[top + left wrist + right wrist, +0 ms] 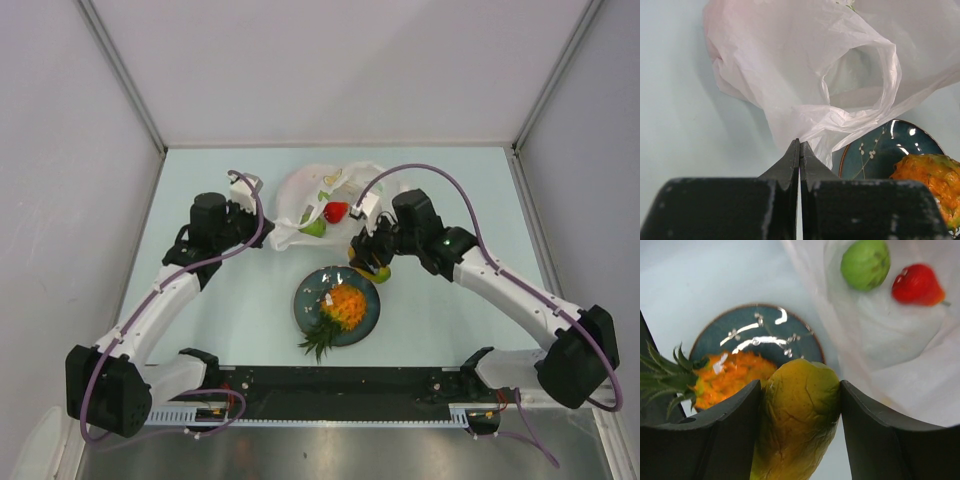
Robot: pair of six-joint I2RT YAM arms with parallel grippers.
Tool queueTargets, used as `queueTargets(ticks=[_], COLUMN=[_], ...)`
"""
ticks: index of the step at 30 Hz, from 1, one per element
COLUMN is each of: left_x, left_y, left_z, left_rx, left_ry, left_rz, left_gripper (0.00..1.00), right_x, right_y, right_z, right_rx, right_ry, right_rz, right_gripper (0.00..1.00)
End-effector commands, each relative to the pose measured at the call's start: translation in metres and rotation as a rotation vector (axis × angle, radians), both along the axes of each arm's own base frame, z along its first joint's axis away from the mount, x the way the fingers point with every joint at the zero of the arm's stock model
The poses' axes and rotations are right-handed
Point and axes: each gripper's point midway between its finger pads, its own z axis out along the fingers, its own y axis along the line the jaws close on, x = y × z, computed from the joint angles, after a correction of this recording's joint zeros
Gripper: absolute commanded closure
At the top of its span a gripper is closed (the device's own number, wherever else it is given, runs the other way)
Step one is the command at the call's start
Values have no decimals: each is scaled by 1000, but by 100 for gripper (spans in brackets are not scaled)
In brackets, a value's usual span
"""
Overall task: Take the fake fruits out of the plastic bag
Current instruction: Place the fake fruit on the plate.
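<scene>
My right gripper lowers the yellow mango-like fruit (800,410) and shifts slightly back next, then releases it onto the plate beside the pineapple.
The plastic bag (318,195) lies crumpled at the back of the table, and my left gripper (265,232) is shut on its left edge. The left wrist view shows the fingertips (800,146) pinching the white film (805,65). A red fruit (336,212) and a green one (314,228) lie inside the bag. My right gripper (372,256) is shut on a yellow mango-like fruit (800,410), held over the plate's far right rim. The pineapple (345,305) lies on the plate.
A dark blue-grey plate (368,322) sits in the middle of the table, just in front of the bag. White walls stand on three sides. The arm bases and a black rail (340,385) run along the near edge.
</scene>
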Motion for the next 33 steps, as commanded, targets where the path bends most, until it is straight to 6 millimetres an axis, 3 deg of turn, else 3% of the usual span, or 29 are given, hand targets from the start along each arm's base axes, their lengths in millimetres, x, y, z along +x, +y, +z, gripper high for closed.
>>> queueTargets(ticks=[1,8,12,17,23,33], left_x=[8,8,7,6,6,6], left_y=[-6,-6,-5,-3,-2,-4], left_z=[28,31,31,30,31,28], left_rx=[-45,-42,-33,-25,-23,-29], left_ry=[-63,-67,-71,-72,-81,-73], left_rz=[-18,-21,-20,-19,-19,-26], left_gripper=[100,100,100,100,100,100], right_x=[-14,2,20,27,8,-17], right_y=[-8,-12,-9,-4,6,-6], right_z=[-23,-69,-81,-98,-108,-133], right_rx=[-26,-71,-65,-75,-75,-121], right_ry=[43,64,54,74,120,161], right_rz=[8,-29,-53,-52,-5,17], right_gripper=[66,66,66,65,65,63])
